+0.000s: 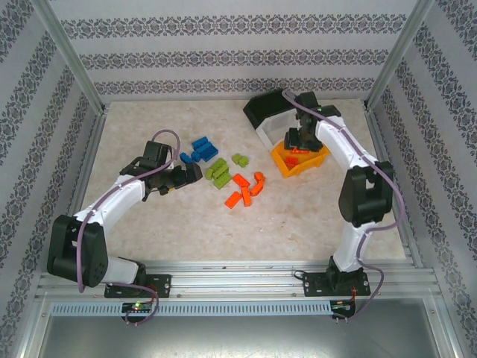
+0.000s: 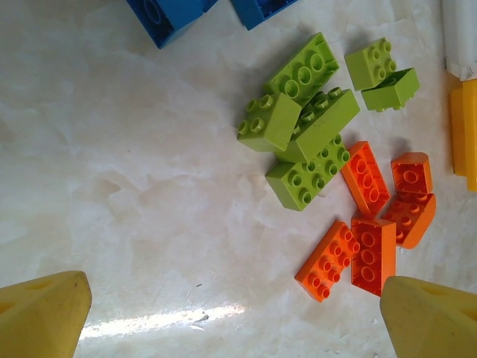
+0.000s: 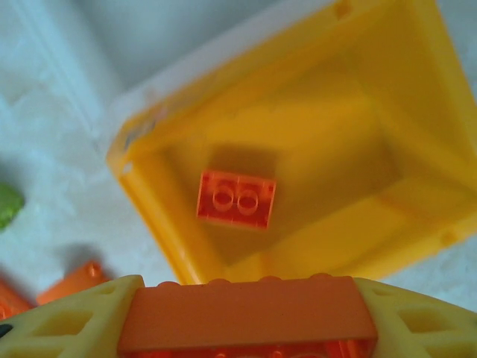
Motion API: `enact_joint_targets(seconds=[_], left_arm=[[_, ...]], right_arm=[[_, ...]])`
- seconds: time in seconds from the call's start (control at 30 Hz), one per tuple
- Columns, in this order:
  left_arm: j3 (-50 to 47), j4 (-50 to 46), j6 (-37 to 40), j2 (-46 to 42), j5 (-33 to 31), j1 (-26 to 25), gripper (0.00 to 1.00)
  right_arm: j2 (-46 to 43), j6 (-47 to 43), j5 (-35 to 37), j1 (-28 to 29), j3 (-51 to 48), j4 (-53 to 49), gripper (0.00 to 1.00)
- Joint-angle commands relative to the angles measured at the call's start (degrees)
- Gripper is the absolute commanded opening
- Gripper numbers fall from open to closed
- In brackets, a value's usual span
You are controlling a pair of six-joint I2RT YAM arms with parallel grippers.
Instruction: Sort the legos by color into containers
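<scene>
I should next move my right gripper back and down toward the bottom of the bin, beside the orange brick, and let go of the long orange brick, because an orange brick is in the orange-yellow bin.
Loose legos lie mid-table in three groups: blue bricks, lime green bricks and orange bricks. The containers stand at the back right: a black bin, a white bin and an orange-yellow bin. My right gripper hangs over the orange-yellow bin, shut on a long orange brick. One orange brick lies on that bin's floor. My left gripper is open above bare table, just short of the green bricks and orange bricks.
Striped walls and metal posts close in the table on three sides. The blue bricks lie beyond the green ones in the left wrist view. The orange-yellow bin's edge shows at the right of that view.
</scene>
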Motion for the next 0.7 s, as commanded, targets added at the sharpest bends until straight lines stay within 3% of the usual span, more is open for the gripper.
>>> enact_joint_targets(seconds=[0.0, 0.3, 0.67], left_arm=[[2.12, -2.69, 2.29, 0.41, -0.62, -0.37, 1.0], [2.63, -5.62, 3.68, -1.32, -1.69, -0.34, 1.0], [5.82, -2.17, 4.15, 4.92, 1.16, -0.34, 1.0]], right_arm=[[6.08, 2.99, -2.94, -0.36, 4.28, -2.2, 0.57], [12.44, 3.67, -4.83, -1.43, 6.37, -3.41, 0.56], [-2.56, 7.17, -6.45, -0.69, -18.63, -2.73, 0.56]])
